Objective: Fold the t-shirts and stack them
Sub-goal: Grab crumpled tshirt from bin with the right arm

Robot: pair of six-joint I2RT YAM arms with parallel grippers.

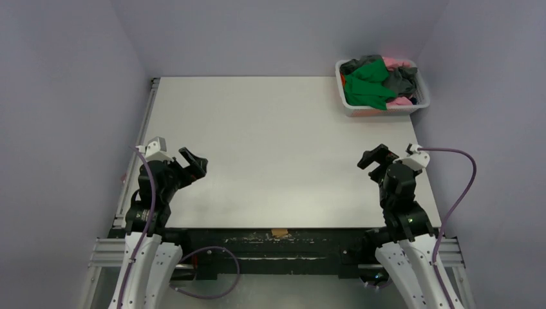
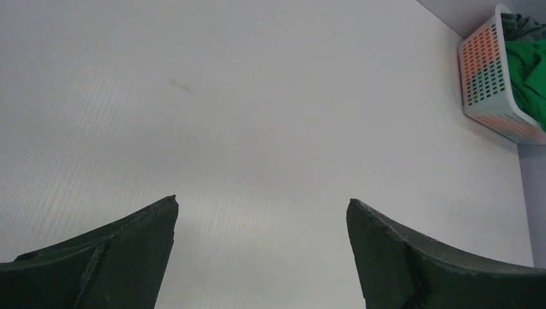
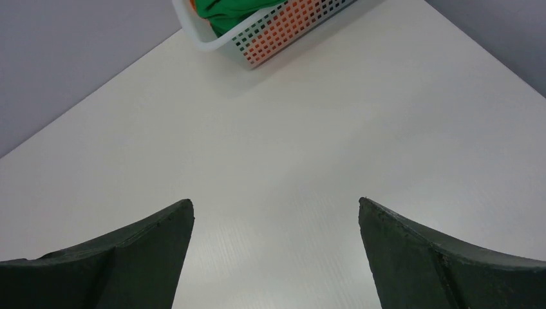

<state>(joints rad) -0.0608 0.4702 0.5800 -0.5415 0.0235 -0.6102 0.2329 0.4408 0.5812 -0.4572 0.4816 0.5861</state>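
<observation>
My right gripper should next reach outward over the basket [image 1: 417,82] and down to close on the green shirt [image 1: 368,87], which lies outward of the gripper, on top in the bundle.
The t-shirts lie bundled in a white slatted basket [image 1: 417,82] at the table's far right corner. A bright green shirt [image 1: 368,87] is on top, with dark grey [image 1: 400,78] and pink [image 1: 394,62] ones around it. The green shirt [image 2: 529,71] also shows in the left wrist view, and the green shirt [image 3: 222,9] in the right wrist view. My left gripper [image 1: 195,162] hangs open over the near left of the table, holding nothing. My right gripper [image 1: 372,158] stands open at the near right, likewise empty. Both are far from the basket.
The white table [image 1: 270,148] spreads between the arms and the basket. Grey walls close in at the back and both sides. A metal rail [image 1: 147,122] runs along the table's left edge. Purple cables loop from each arm near the front edge.
</observation>
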